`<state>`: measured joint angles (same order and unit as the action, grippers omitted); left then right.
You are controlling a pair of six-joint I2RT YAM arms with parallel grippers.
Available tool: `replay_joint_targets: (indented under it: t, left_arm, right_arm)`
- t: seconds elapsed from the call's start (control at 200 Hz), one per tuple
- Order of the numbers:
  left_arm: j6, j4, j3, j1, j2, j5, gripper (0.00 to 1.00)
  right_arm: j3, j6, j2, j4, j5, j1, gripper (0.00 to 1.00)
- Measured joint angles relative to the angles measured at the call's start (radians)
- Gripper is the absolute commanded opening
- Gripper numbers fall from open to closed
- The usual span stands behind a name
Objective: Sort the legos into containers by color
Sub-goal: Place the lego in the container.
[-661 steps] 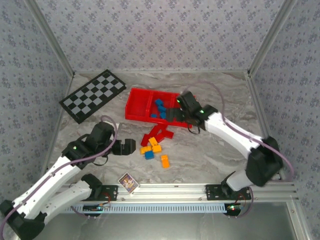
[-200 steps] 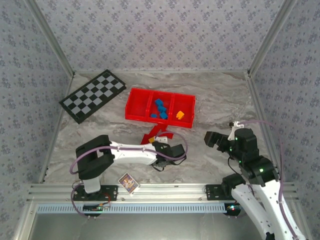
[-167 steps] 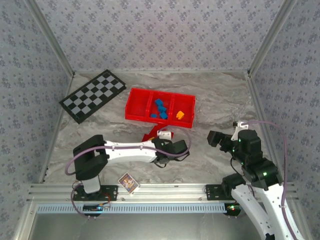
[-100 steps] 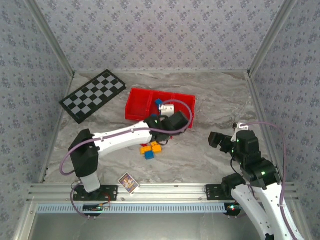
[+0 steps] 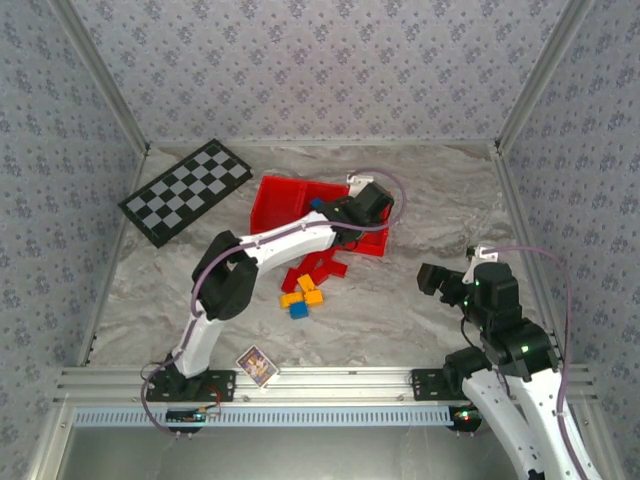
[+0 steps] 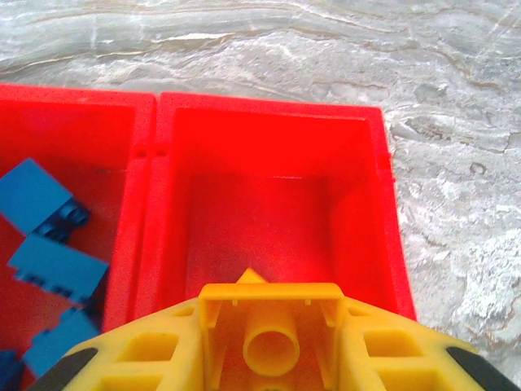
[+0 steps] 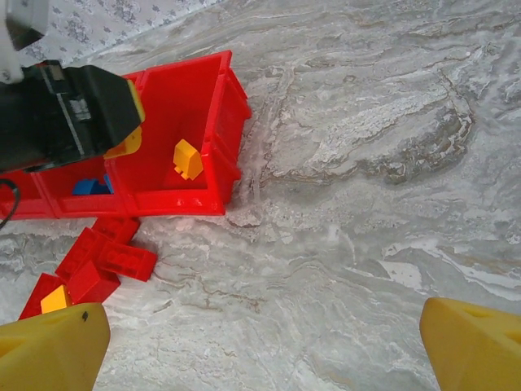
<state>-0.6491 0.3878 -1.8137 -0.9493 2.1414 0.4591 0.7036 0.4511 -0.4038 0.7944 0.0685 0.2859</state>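
Observation:
The bottom of the yellow brick's tray section is bare in its far part, so my left gripper should reach outward over it and release the orange-yellow lego there.
My left gripper (image 6: 272, 322) is shut on an orange-yellow lego (image 6: 271, 346), hollow underside toward the camera, above the right compartment of the red tray (image 6: 269, 110). From above, the left gripper (image 5: 362, 210) reaches over the tray's (image 5: 268, 200) right end. Another yellow brick (image 7: 187, 159) lies in that compartment. Blue bricks (image 6: 49, 236) sit in the middle compartment. Loose red (image 5: 315, 268), yellow (image 5: 305, 290) and blue (image 5: 299, 310) legos lie on the table in front of the tray. My right gripper (image 5: 428, 278) hovers open at the right, its fingers (image 7: 53, 350) wide apart over bare marble.
A black-and-white checkered board (image 5: 187, 190) lies at the back left. A small printed card (image 5: 257, 365) rests near the front rail. Patterned walls close in the marble table on three sides. Open table lies between the tray and the right arm.
The left arm has swung from the loose pile up to the tray's right compartment, carrying the yellow brick. The right arm has pulled back to the right and stayed there.

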Motion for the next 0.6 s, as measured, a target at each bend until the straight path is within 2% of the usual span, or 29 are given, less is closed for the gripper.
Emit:
replay_joint_targets:
  t: [0.095,0.37,0.515,0.6]
  left_arm:
    - [0.014,-0.025,-0.053,0.015,0.047,-0.003,0.24]
    - [0.020,-0.044,-0.269,0.107,0.195,-0.098,0.42]
    - [0.015,-0.042,-0.293,0.129,0.212,-0.118,0.50]
    - [0.013,-0.040,-0.293,0.127,0.212,-0.130,0.59]
  right_arm:
    - [-0.003,-0.004,0.000,-0.008,-0.016,-0.014,1.00]
    - [-0.004,-0.008,0.000,-0.022,-0.050,-0.042,1.00]
    - [-0.005,-0.009,0.000,-0.027,-0.059,-0.045,1.00]
    - [-0.005,-0.011,0.000,-0.027,-0.059,-0.045,1.00]
